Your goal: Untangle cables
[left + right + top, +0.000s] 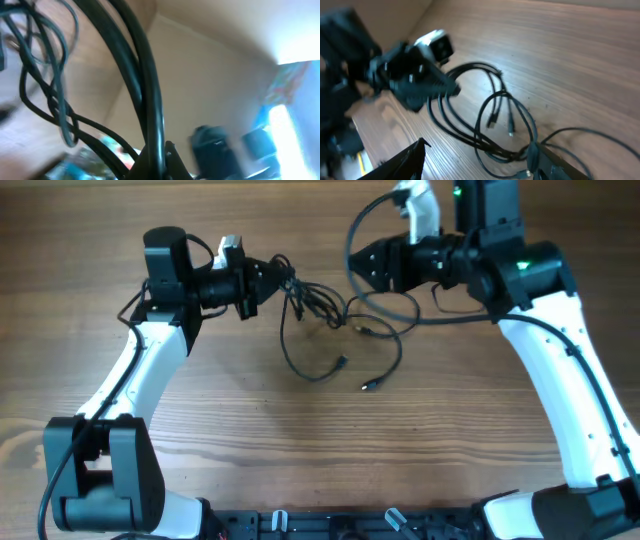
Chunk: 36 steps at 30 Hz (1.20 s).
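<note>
The bundle should go down and to the left in the overhead view next, because bare wood is there. My left gripper will carry it there and let go of it.
The cables (pixel 322 308) are thin black cords knotted at the table's middle. Loose loops and plug ends (pixel 369 386) trail toward the front. My left gripper (pixel 272 277) is shut on a bundle of strands at the tangle's left end. In the left wrist view those cables (pixel 150 95) run up out of the closed gripper (pixel 161 156). My right gripper (pixel 356 268) hovers just right of the knot. Its jaws stand wide apart in the right wrist view (pixel 480 152), with the cables (pixel 490 117) held up above the wood between them. One knotted strand (pixel 532 154) lies against the right finger (pixel 560 170).
The right arm's own thick black wire (pixel 352 230) arcs above the gripper near the far edge. The left arm's wrist (pixel 415 75) shows in the right wrist view, close behind the tangle. Bare wooden table (pixel 300 450) stretches to the front.
</note>
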Tool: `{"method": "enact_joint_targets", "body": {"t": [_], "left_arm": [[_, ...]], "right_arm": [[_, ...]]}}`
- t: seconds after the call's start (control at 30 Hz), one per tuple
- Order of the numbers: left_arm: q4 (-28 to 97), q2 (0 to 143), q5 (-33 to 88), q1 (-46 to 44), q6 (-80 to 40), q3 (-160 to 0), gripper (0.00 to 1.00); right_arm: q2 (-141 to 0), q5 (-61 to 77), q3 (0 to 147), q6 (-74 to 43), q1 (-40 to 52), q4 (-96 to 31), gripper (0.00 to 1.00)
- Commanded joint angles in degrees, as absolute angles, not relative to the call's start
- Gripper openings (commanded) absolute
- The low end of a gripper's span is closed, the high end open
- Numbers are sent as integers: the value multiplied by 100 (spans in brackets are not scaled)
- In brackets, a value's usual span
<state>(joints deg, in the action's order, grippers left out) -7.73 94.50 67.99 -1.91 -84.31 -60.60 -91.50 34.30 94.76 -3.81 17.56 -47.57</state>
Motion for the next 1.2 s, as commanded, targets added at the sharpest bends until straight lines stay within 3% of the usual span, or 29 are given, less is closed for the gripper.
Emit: {"method": "enact_joint_targets", "body": {"t": [0.0, 0.13, 0.43, 0.53, 0.63, 0.7, 0.8, 0.9, 1.07, 1.17], "left_arm": [[-1909, 9288, 7175, -202, -11179, -6119, 4], [-2954, 9288, 7087, -200, -12307, -6119, 4], [-2980, 9288, 6895, -200, -12372, -6119, 4], [-2980, 9288, 6764, -200, -12372, -6119, 4], [-2980, 9288, 6705, -196, -12315, -6119, 4], [-2976, 9290, 6514, -163, -11640, -6119, 4], [-2604, 9290, 6267, -99, -8930, -6117, 11], [-1822, 9290, 5940, -99, -7393, -6117, 12], [-54, 9290, 4473, -99, -6768, -6117, 6], [137, 9290, 4383, -123, -6368, -6117, 4]], "right_arm": [[-9365, 3546, 9513, 755, 2097, -4764, 68], [-9513, 3391, 9513, 1229, 2342, -4748, 68], [-10108, 3651, 9513, 1345, 2735, -4547, 63], [-10269, 3747, 9513, 1131, 2808, -4429, 50], [-10348, 3516, 9513, 709, 2805, -4294, 15], [-10326, 3439, 9515, 226, 2805, -4082, 5], [-10077, 3494, 9537, -642, 2805, -3896, 4], [-9743, 3920, 9537, -775, 2805, -3935, 4], [-9196, 4346, 9537, -1177, 2805, -4143, 4], [-9085, 4757, 9537, -1326, 2805, -4182, 4]]}}
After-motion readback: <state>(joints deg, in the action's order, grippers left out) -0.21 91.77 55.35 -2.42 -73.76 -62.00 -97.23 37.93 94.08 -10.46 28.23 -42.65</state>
